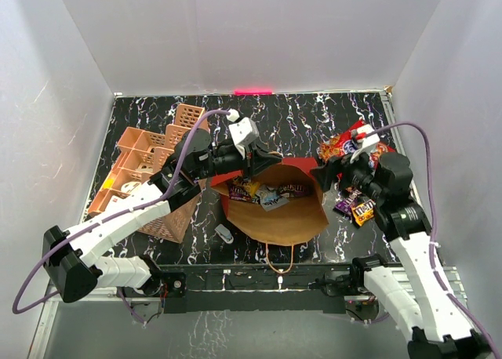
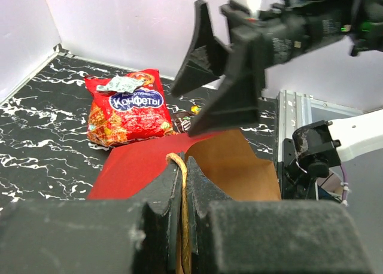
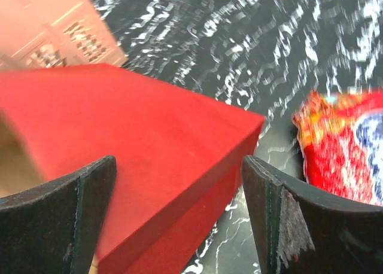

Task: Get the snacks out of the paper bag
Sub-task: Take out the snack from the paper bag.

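Note:
My right gripper should next move over the opening of the bag and down onto the dark candy packet, because the packet is below it and to its left in the top view.
The paper bag lies in the middle of the table, dark red outside and brown inside, its mouth gaping. Several small candy packets show inside it. My left gripper is at the bag's far rim, shut on a twisted paper handle. My right gripper stands open just past the bag's right corner, over the red paper, with nothing between its fingers. The red candy bag lies on the table behind it, and it also shows in the left wrist view. Two small packets lie to the right of the bag.
A salmon-pink lattice organizer stands at the left under my left arm. A small white-blue item lies near the bag's front left. The bag's other handle hangs toward the near edge. White walls enclose the table.

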